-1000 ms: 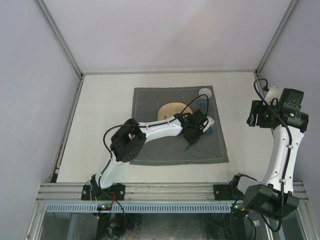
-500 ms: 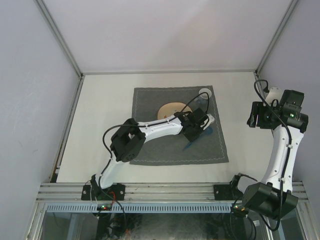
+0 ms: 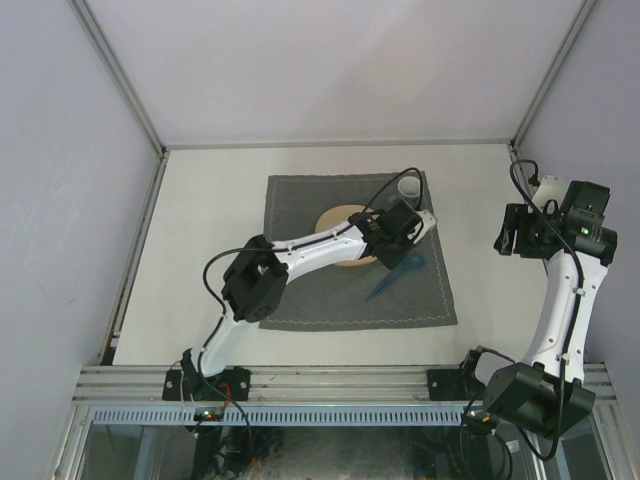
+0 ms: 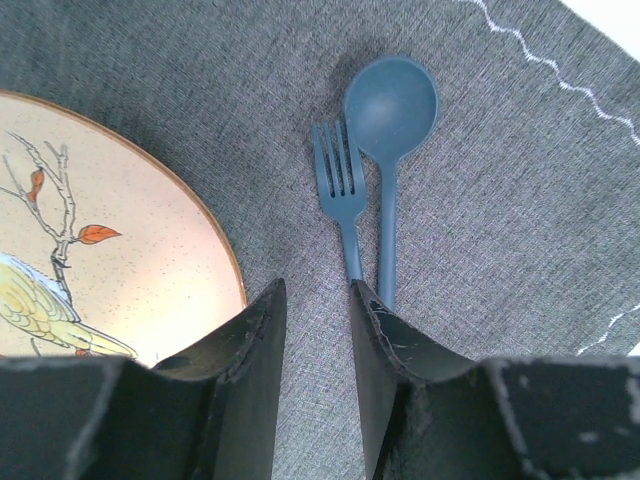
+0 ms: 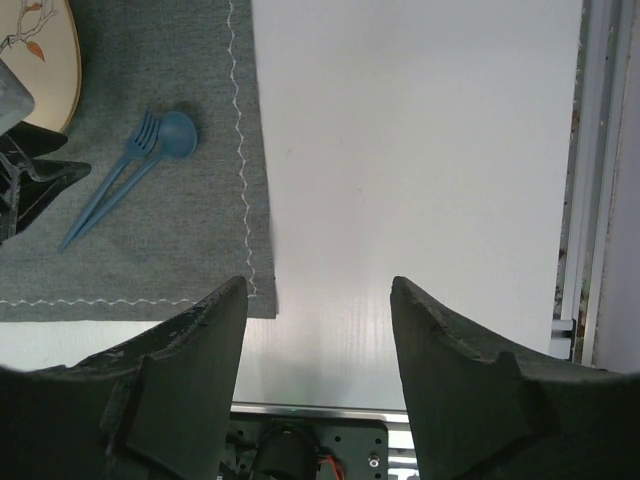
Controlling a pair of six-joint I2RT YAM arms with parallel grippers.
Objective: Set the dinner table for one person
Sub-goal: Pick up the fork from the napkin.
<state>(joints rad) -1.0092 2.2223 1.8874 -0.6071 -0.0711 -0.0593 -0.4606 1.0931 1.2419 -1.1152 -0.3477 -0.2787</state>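
My left gripper shifts away from the plate and lowers onto the blue fork's handle (image 3: pixel 384 281) (image 4: pixel 353 263) next.
The off-white dinner table (image 3: pixel 210 250) carries a dark grey stitched cloth (image 3: pixel 310 290). On the cloth lie a tan plate with a bird drawing (image 3: pixel 335 218), a white cup (image 3: pixel 410 185) at the far right corner, and a blue fork (image 4: pixel 340 190) and blue spoon (image 4: pixel 390 105) side by side right of the plate. My left gripper (image 3: pixel 400 240) hovers over the plate's right edge, just behind the utensil handles, jaws a little apart and empty. My right gripper (image 3: pixel 503 240) is open and empty above bare table right of the cloth.
Metal rails (image 3: pixel 140 250) and grey walls enclose the table. In the right wrist view the cloth's near right corner (image 5: pixel 260 300), the fork and spoon (image 5: pixel 140 150) and the right rail (image 5: pixel 595 200) show. The left arm reaches across the cloth.
My left gripper has drawn back from the fork and spoon toward the far side, over the plate's edge. The utensils stay on the cloth. The right arm has barely moved.
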